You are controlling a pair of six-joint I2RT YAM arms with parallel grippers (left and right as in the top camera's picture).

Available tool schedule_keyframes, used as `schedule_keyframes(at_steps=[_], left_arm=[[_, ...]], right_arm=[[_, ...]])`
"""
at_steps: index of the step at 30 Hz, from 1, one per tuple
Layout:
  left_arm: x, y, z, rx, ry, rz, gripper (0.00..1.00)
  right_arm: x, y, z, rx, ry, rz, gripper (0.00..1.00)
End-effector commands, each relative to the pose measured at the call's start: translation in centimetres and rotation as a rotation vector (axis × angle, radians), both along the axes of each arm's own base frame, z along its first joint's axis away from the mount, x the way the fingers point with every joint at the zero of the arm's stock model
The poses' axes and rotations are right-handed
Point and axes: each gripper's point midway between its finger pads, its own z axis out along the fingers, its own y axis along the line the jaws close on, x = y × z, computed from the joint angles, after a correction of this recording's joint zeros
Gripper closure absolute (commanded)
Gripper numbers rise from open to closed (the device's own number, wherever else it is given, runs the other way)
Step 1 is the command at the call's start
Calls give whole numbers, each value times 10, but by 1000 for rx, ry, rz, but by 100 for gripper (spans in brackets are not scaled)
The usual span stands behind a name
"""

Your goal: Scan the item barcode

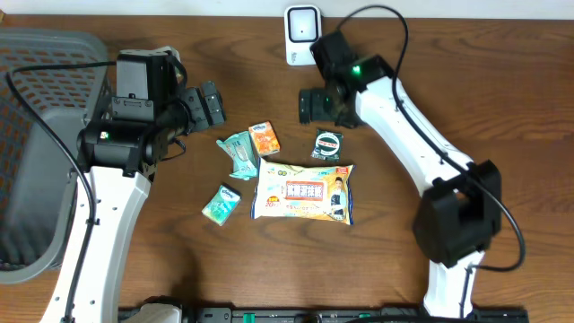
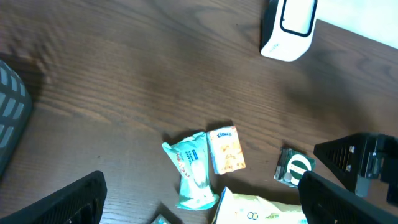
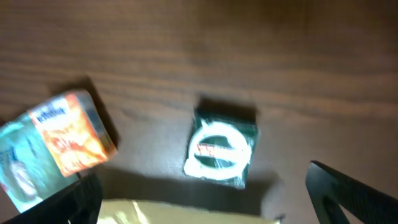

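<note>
My right gripper should move down and back toward my base. Then it should close across the sides of the dark green packet point(image 1: 328, 144) point(image 3: 221, 149).
A white barcode scanner point(image 1: 302, 34) stands at the table's back edge and also shows in the left wrist view point(image 2: 288, 28). A small dark green packet point(image 1: 328, 144) with a white oval label lies flat on the wood. My right gripper point(image 1: 311, 105) hovers just behind it, open and holding nothing. In the right wrist view the green packet point(image 3: 221, 149) lies ahead of the right gripper point(image 3: 205, 205), between its spread fingers and touching neither. My left gripper point(image 1: 213, 104) hangs open and empty at the left of the items, which lie ahead of it point(image 2: 202, 205).
An orange tissue packet point(image 1: 265, 138), two teal packets point(image 1: 239, 152) point(image 1: 221, 205) and a large pale wipes pack point(image 1: 305, 193) lie mid-table. A grey basket point(image 1: 36, 144) fills the left edge.
</note>
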Motion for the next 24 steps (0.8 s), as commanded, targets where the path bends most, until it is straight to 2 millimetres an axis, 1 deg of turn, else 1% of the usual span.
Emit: schedule_keyframes(at_steps=[1, 5, 8, 10, 11, 13, 16, 18, 19, 21, 24], left_arm=[[0, 3, 1, 11, -4, 6, 2], [0, 3, 1, 11, -4, 6, 2], [1, 3, 1, 10, -4, 6, 2], [0, 3, 1, 11, -4, 6, 2], [0, 3, 1, 11, -4, 6, 2], [0, 3, 1, 11, -4, 6, 2], [0, 3, 1, 11, -4, 6, 2], [0, 3, 1, 11, -4, 6, 2], [0, 3, 1, 11, -4, 6, 2], [0, 3, 1, 11, -4, 6, 2], [0, 3, 1, 11, -4, 6, 2]], right_arm=[[3, 2, -25, -72, 83, 36, 1], [-6, 12, -52, -41, 167, 91, 1], [-6, 9, -64, -76, 184, 124, 1], [-5, 8, -70, -81, 187, 111, 5], [-5, 6, -74, -82, 197, 82, 12], [-9, 4, -80, -83, 216, 41, 18], [-16, 1, -91, -91, 241, 8, 23], [-20, -4, -99, -110, 252, -12, 23], [-23, -10, -104, -131, 259, -30, 24], [-26, -15, -109, -143, 269, -37, 24], [-26, -17, -110, -139, 276, -42, 24]])
